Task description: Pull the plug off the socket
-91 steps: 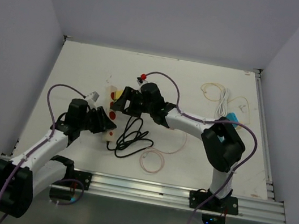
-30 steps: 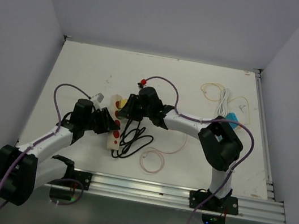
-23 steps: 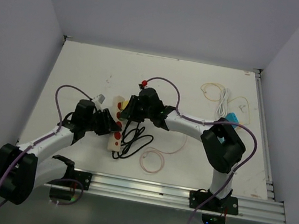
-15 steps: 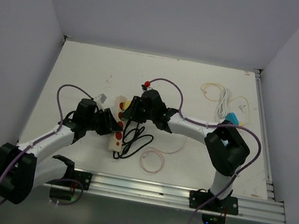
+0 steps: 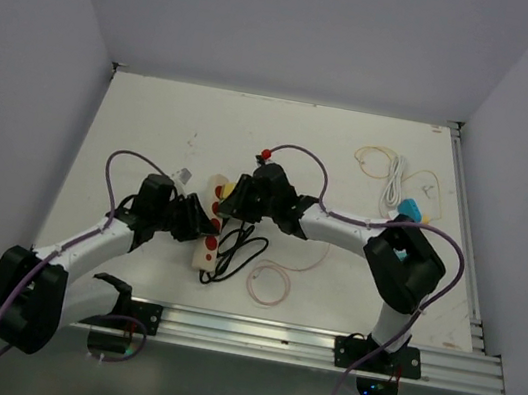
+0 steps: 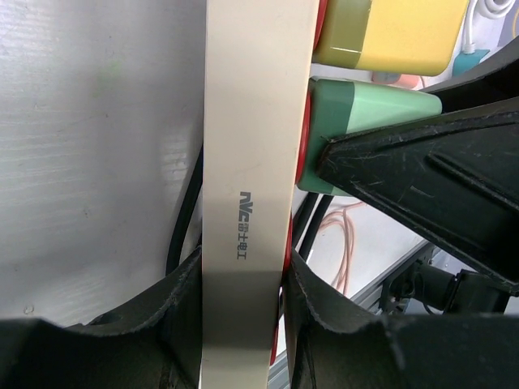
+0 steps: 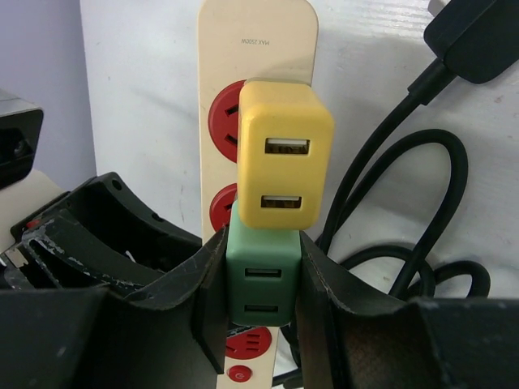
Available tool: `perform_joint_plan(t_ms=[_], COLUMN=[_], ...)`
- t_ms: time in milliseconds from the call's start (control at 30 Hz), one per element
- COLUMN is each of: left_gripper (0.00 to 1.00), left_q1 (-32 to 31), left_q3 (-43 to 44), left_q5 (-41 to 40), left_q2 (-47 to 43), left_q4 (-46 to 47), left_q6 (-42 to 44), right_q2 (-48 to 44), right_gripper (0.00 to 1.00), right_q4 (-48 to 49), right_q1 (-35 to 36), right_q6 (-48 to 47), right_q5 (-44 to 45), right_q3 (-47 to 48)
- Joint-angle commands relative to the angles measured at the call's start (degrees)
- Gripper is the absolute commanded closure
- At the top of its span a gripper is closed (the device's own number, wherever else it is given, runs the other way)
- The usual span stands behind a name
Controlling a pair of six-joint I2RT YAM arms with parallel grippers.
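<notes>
My right gripper is going to pull the green plug off the clamped power strip next, toward the open tabletop below the gripper, to its right in the top view. Then it will lower the plug and let it go.
A cream power strip with red sockets lies left of the table's middle. A yellow plug and a green plug sit side by side in it. My right gripper is shut on the green plug's two sides. In the left wrist view the green plug still rests against the strip's red face. My left gripper is shut on the strip's body, clamping it from both sides near its switch end. In the top view the two grippers meet at the strip.
The strip's black cable lies coiled just right of it, close under my right wrist. An orange cord loop lies nearer the front. A white cable bundle and a blue object sit at the back right.
Both grippers and the strip have shifted slightly to the right, and the right arm's elbow has swung right. The left grip is unchanged; the right gripper has closed on the green plug.
</notes>
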Motion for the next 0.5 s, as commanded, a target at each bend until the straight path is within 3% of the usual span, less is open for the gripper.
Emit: perform_joint_plan(t_ms=[0, 167, 267, 467], left_gripper=[1.0, 1.0, 1.0, 1.0], left_q1=[3.7, 3.7, 3.7, 3.7], left_q3=[-0.28, -0.28, -0.2, 0.42], left_q5=[-26.85, -27.72, -27.55, -28.69], left_q2=[2.13, 3.01, 3.1, 2.48], left_q4=[-9.86, -10.39, -10.04, -10.92], left_q6=[-4.74, -5.61, -6.14, -6.23], right_q2=[-7.65, -9.67, -9.94, -8.44], right_gripper=[1.0, 1.0, 1.0, 1.0], right_q4=[-14.6, -14.11, 0.71, 13.05], right_q1=[-0.34, -1.74, -3.76, -6.67], right_q6=[-3.67, -5.34, -3.51, 2.48], right_q5=[-2.19, -0.86, -6.4, -12.2], right_q3=[5.78, 3.7, -3.51, -12.05])
